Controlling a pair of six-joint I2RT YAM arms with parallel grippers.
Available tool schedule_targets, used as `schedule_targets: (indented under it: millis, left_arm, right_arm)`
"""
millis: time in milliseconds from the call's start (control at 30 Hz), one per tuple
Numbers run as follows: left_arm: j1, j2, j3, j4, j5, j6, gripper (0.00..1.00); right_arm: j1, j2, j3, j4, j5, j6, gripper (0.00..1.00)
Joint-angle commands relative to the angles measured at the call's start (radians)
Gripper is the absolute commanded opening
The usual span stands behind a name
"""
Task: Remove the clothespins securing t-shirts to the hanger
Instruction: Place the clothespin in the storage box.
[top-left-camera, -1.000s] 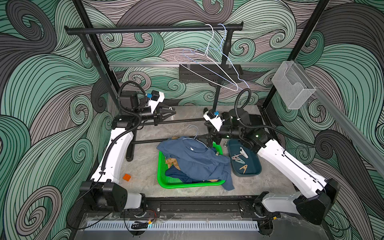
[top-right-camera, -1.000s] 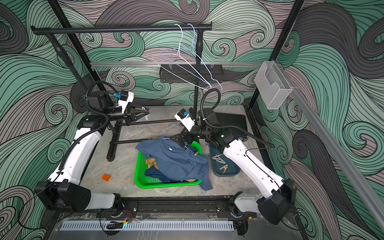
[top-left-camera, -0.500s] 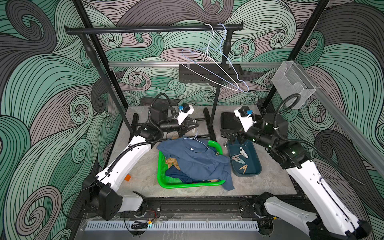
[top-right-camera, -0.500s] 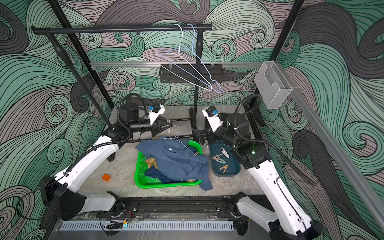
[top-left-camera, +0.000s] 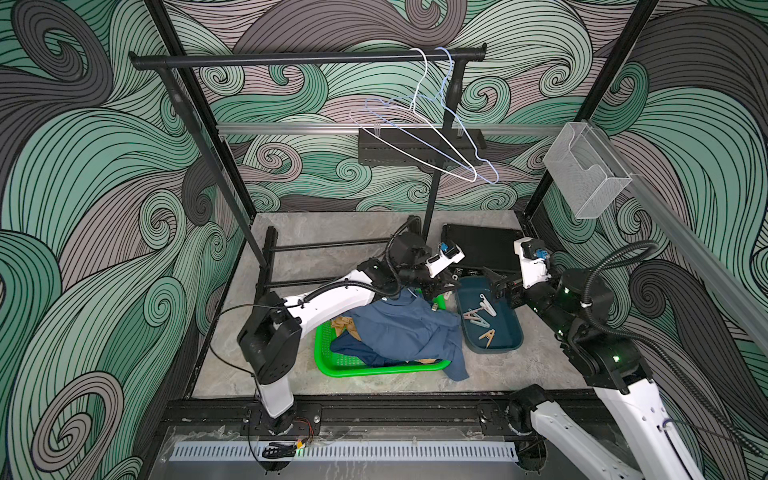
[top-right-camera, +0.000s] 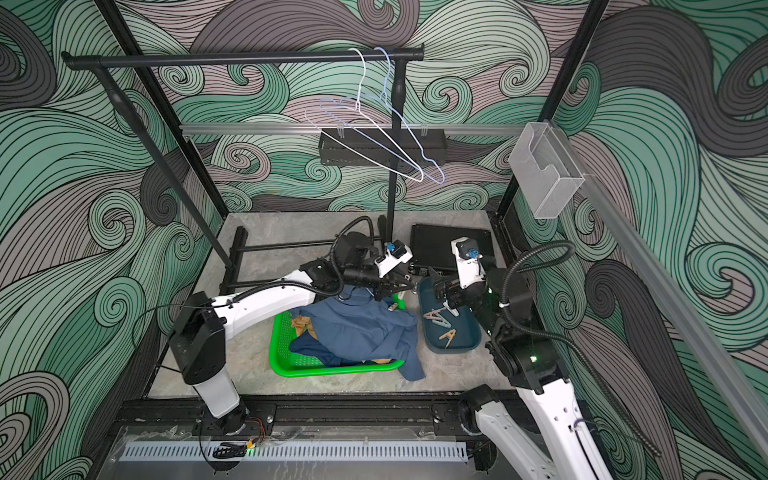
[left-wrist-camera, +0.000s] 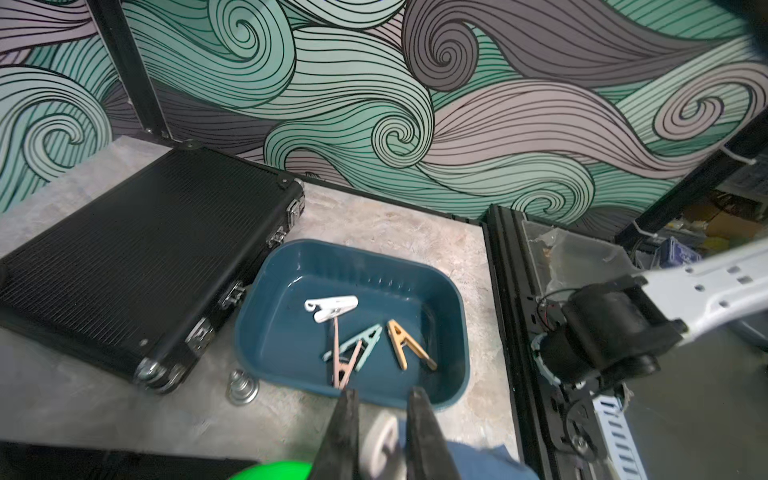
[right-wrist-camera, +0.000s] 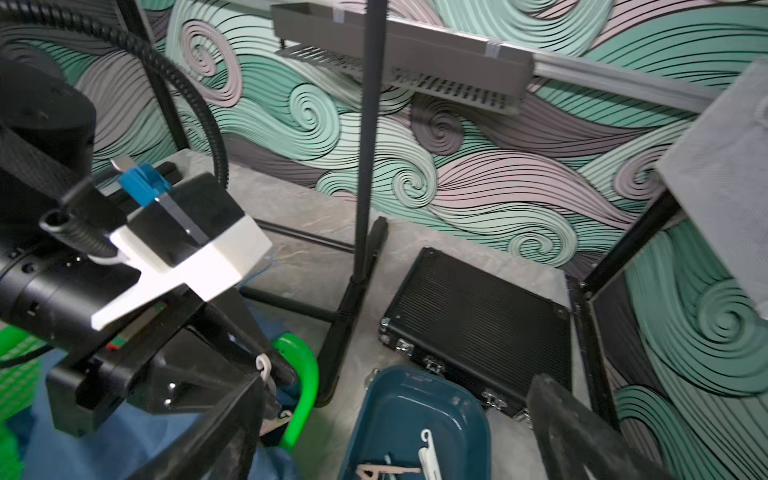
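My left gripper moves down and over the tray's rim beside the basket (top-left-camera: 328, 361) to above the mint clothespin (top-left-camera: 476, 320) next and releases the pale one where others already lie.
My left gripper (left-wrist-camera: 383, 395) is shut on a pale clothespin (left-wrist-camera: 384, 444), just short of the near rim of the teal tray (left-wrist-camera: 453, 286). In both top views it (top-left-camera: 446, 286) (top-right-camera: 402, 286) hovers over the far right corner of the green basket (top-left-camera: 328, 361). Blue (top-left-camera: 399, 328), mustard-tan (top-left-camera: 343, 324) and navy (top-left-camera: 353, 347) t-shirts lie heaped in the basket. Another tan clothespin (top-left-camera: 433, 307) shows at the blue shirt's edge. Several clothespins (left-wrist-camera: 357, 332) lie in the tray. My right gripper (right-wrist-camera: 399, 382) (top-left-camera: 496, 286) is open and empty over the tray's far end.
Two bare wire hangers (top-left-camera: 419, 137) hang on the rack's top bar. The rack's post (top-left-camera: 432, 208) stands just behind the basket. A black case (top-left-camera: 482, 249) lies behind the tray, with a small metal spring (left-wrist-camera: 241, 386) on the floor beside it. A grey mesh box (top-left-camera: 582, 174) hangs on the right rail.
My left arm has swung from the rack's rear left to the basket's far right corner beside the tray. My right arm has pulled back from the blue shirt to the tray's right side.
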Motion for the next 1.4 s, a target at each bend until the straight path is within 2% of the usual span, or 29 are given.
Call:
schedule_targets:
  millis: [0,167,333,667,1000,1167,1367]
  left_arm:
    - [-0.031,0.081,0.135,0.019,-0.024,-0.035,0.0]
    - [-0.079,0.273,0.359,-0.126,-0.038,0.006,0.0]
    - [-0.104,0.412,0.507,-0.206,-0.057,0.002,0.0]
    - [-0.134,0.592,0.707,-0.406,-0.108,0.024,0.0]
    - [-0.157,0.654,0.739,-0.448,-0.139,0.054,0.27]
    - [-0.161,0.668,0.745,-0.458,-0.143,0.056,0.3]
    - [-0.161,0.687,0.754,-0.481,-0.135,0.061,0.43]
  right_arm:
    - [-0.019,-0.048,-0.048,0.141,0.214,-0.047,0.99]
    - [-0.038,-0.106,-0.116,0.273,0.332,-0.069,0.99]
    - [-0.043,-0.167,-0.173,0.375,0.425,-0.098,0.99]
    - [-0.049,-0.175,-0.182,0.416,0.404,-0.103,0.99]
    - [-0.051,-0.173,-0.185,0.413,0.382,-0.088,0.99]
    - [-0.05,-0.173,-0.196,0.413,0.374,-0.068,0.99]
    - [-0.051,-0.175,-0.205,0.415,0.368,-0.063,0.99]
